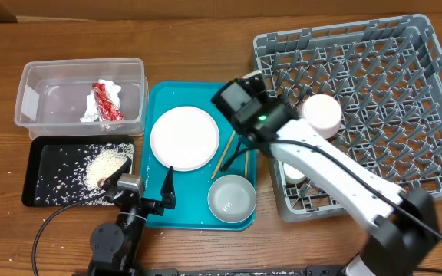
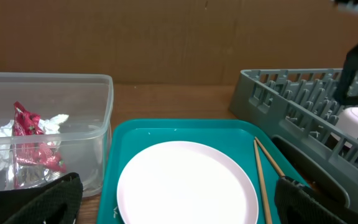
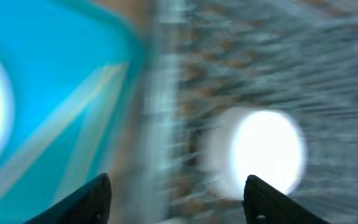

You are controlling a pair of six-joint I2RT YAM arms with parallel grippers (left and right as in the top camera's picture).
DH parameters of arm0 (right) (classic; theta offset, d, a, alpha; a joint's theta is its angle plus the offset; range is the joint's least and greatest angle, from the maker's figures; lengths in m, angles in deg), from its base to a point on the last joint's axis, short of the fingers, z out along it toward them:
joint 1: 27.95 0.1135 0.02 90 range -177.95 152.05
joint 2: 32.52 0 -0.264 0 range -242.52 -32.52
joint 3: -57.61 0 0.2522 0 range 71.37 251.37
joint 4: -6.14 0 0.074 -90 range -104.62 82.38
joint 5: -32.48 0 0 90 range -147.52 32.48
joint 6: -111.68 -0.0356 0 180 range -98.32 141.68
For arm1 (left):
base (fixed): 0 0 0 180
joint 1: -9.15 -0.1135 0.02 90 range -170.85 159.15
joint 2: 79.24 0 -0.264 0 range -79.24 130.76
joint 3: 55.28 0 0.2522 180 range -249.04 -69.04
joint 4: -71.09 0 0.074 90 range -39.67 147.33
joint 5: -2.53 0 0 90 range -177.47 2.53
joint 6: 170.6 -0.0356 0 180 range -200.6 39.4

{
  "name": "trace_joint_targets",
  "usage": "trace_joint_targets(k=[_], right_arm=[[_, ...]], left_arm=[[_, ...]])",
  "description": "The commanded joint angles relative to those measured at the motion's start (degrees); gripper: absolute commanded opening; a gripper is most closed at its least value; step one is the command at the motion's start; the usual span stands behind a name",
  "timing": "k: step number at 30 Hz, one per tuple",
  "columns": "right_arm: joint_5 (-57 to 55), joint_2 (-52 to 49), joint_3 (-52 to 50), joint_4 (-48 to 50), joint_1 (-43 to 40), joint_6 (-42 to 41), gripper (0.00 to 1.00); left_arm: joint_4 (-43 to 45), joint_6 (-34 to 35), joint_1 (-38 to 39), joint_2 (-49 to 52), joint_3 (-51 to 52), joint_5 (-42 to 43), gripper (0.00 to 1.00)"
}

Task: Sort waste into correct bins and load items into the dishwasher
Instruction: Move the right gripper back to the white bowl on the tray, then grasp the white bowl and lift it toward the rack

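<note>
My right gripper should move back and down next, onto the whitish bowl's rack-side rim (image 1: pixel 249 184), which is below it toward my base. The bowl isn't in the rack yet.
The red-and-silver wrapper with tissue (image 1: pixel 104 101) lies in the clear tub (image 1: pixel 29 77); it also shows in the left wrist view (image 2: pixel 33 146). Rice and scraps (image 1: pixel 106 165) lie in the black tray (image 1: pixel 41 157). The white plate (image 1: pixel 184 137), chopsticks (image 1: pixel 225 153) and a white bowl (image 1: pixel 232 198) sit on the teal tray (image 1: pixel 159 96). Another bowl (image 1: pixel 322 113) and a cup (image 1: pixel 294 172) are in the grey rack (image 1: pixel 405 46). My left gripper (image 1: pixel 144 185) is open and empty at the plate's near edge (image 2: pixel 185 186). My right gripper (image 3: pixel 176 199) is open and empty over the rack's left edge; its view is blurred.
The teal tray lies between the black tray and the rack. My right arm (image 1: pixel 336 172) crosses the rack's front left corner. In the left wrist view the rack wall (image 2: pixel 291 102) stands to the right of the chopsticks (image 2: pixel 263 180).
</note>
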Motion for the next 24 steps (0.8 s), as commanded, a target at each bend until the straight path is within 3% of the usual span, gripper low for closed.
trace_joint_targets(k=[1,3,4,8,13,20,24], right_arm=[[35.08,3.17,1.66,-0.48,-0.26,-1.86,0.65],[49.11,2.14,-0.07,-0.63,0.42,0.22,0.63],[49.16,1.7,-1.11,-0.85,1.03,2.82,0.64],[30.32,-1.42,-7.67,-0.31,1.51,8.07,0.64],[39.12,-3.43,-11.8,1.18,0.35,19.3,0.6],[43.25,-3.43,-16.74,4.22,0.48,21.99,0.55],[44.09,-3.54,-20.02,8.59,0.48,21.51,0.46]], left_arm=[[0.13,-0.07,-0.35,-0.63,0.39,0.39,1.0],[0.13,-0.07,-0.35,-0.63,0.39,0.39,1.0],[0.13,-0.07,-0.35,-0.63,0.39,0.39,1.0],[0.13,-0.07,-0.35,-0.63,0.39,0.39,1.0],[0.13,-0.07,-0.35,-0.63,0.39,0.39,1.0],[0.13,-0.07,-0.35,-0.63,0.39,0.39,1.0],[0.13,-0.07,-0.35,-0.63,0.39,0.39,1.0]])
